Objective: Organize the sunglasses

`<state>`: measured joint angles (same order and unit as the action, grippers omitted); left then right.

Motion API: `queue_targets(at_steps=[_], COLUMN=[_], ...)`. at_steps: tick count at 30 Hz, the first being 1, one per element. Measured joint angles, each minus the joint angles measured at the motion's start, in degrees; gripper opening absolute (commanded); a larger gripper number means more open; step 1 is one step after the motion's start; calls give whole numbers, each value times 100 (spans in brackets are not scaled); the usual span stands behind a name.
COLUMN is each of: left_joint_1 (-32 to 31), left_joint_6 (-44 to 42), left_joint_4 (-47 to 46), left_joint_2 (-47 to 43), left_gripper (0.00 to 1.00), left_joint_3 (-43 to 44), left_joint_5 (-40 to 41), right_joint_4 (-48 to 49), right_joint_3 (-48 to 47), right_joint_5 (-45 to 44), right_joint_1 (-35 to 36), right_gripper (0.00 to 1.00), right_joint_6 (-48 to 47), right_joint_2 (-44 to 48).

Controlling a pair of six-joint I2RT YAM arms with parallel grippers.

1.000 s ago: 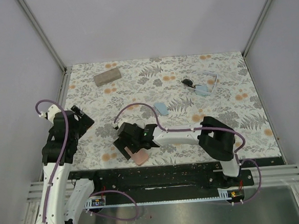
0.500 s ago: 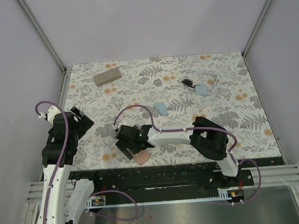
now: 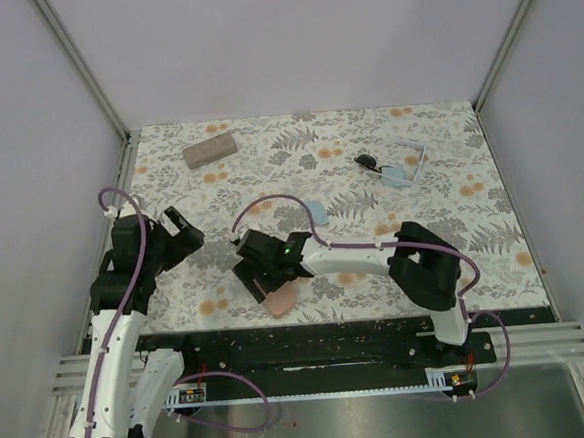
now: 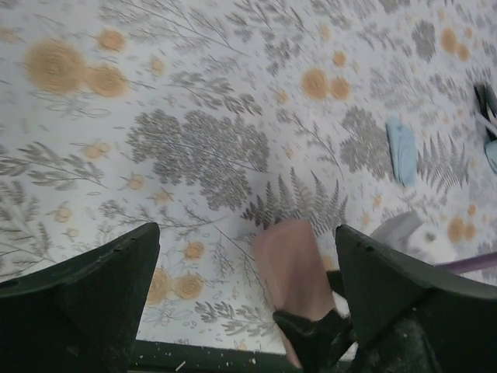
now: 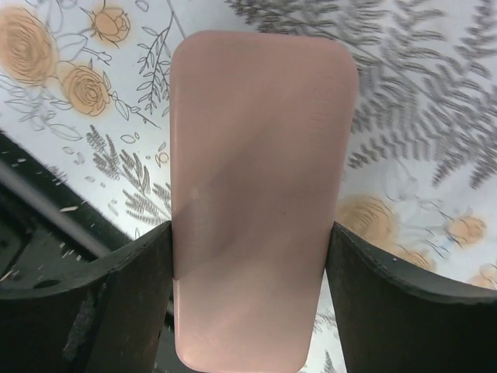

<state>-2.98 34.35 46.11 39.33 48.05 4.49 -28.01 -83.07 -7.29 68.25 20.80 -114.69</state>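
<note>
The robot's left gripper is open and empty, so next the right gripper will lift the pink case (image 3: 279, 299), carry it outward to the left gripper and release it well above the tabletop.
My right gripper (image 3: 268, 284) is shut on the oblong pink case (image 3: 279, 299) near the table's front edge. In the right wrist view the pink case (image 5: 260, 194) fills the space between the two black fingers (image 5: 124, 303). My left gripper (image 3: 180, 237) is open and empty, to the left of the case. The left wrist view shows the pink case (image 4: 291, 264) between its open jaws, farther off. The black-framed sunglasses (image 3: 367, 161) and the white-framed sunglasses (image 3: 415, 154) lie at the back right, far from both grippers.
A tan case (image 3: 210, 150) lies at the back left. One light blue cloth (image 3: 317, 212) lies mid-table, seen also in the left wrist view (image 4: 402, 149). Another blue cloth (image 3: 397, 177) lies by the white-framed pair. The black base rail (image 3: 311, 343) runs along the near edge.
The left arm has swung right, towards the pink case. The right gripper has shifted slightly right and has just closed on the case.
</note>
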Motion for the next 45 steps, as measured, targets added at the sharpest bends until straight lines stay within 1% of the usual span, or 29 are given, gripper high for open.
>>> queue_targets(at_steps=[2,4,6,7,9,10,12,14,16,20,22,25,28,32,37,42,43,45], left_joint_1=[0,0,0,0,-2,-11,-57,-192,-455,-1152,-1467,-1781,-1923,-2009,-2124,-2251,-2269,-2295], left_joint_6=[-138,-232,-264,-238,-98,66,367,708,1027,1735,2048,2337,2566,2850,3132,3174,3174,3174], left_joint_4=[-166,-400,-673,-927,-1403,-1755,-2319,-2931,-3508,-4931,-5549,-6067,-6463,-6937,-7416,-7554,-7565,-7582], left_joint_2=[151,282,330,328,328,328,330,352,435,822,1121,1576,1910,2144,2424,2605,2634,2669], left_gripper=[99,99,99,99,99,99,99,99,99,99,99,99,99,99,99,99,96,84], left_joint_3=[-107,-273,-476,-632,-866,-1023,-1233,-1368,-1386,-1379,-1366,-1241,-1099,-973,-778,-638,-625,-599], left_joint_5=[-614,-1239,-1869,-2365,-3088,-3471,-3950,-4221,-4341,-4339,-4310,-4242,-4175,-4124,-4089,-4068,-4065,-4061], right_joint_4=[184,501,883,1202,1569,1746,2059,2398,2881,4186,4712,5366,5866,6349,6728,6900,6898,6896], right_joint_3=[339,892,1449,1808,2197,2334,2483,2570,2776,3340,3510,3628,3654,3657,3659,3665,3665,3665], right_joint_5=[433,1008,1539,1886,2341,2583,3053,3506,4017,4802,5040,5292,5462,5646,5803,5888,5912,5939], right_joint_1=[-282,-741,-1292,-1674,-2262,-2544,-2986,-3274,-3536,-3882,-3923,-3921,-3921,-3921,-3921,-3921,-3921,-3921], right_gripper=[75,77,77,77,75,74,73,72,72,73,73,73,74,74,74,73,73,73], right_joint_6=[111,271,424,540,693,782,979,1244,1644,2675,3060,3504,3851,4201,4507,4715,4721,4725], right_joint_2=[415,1067,1770,2216,2780,2994,3202,3213,3209,3209,3209,3224,3294,3526,3644,3644,3644,3644])
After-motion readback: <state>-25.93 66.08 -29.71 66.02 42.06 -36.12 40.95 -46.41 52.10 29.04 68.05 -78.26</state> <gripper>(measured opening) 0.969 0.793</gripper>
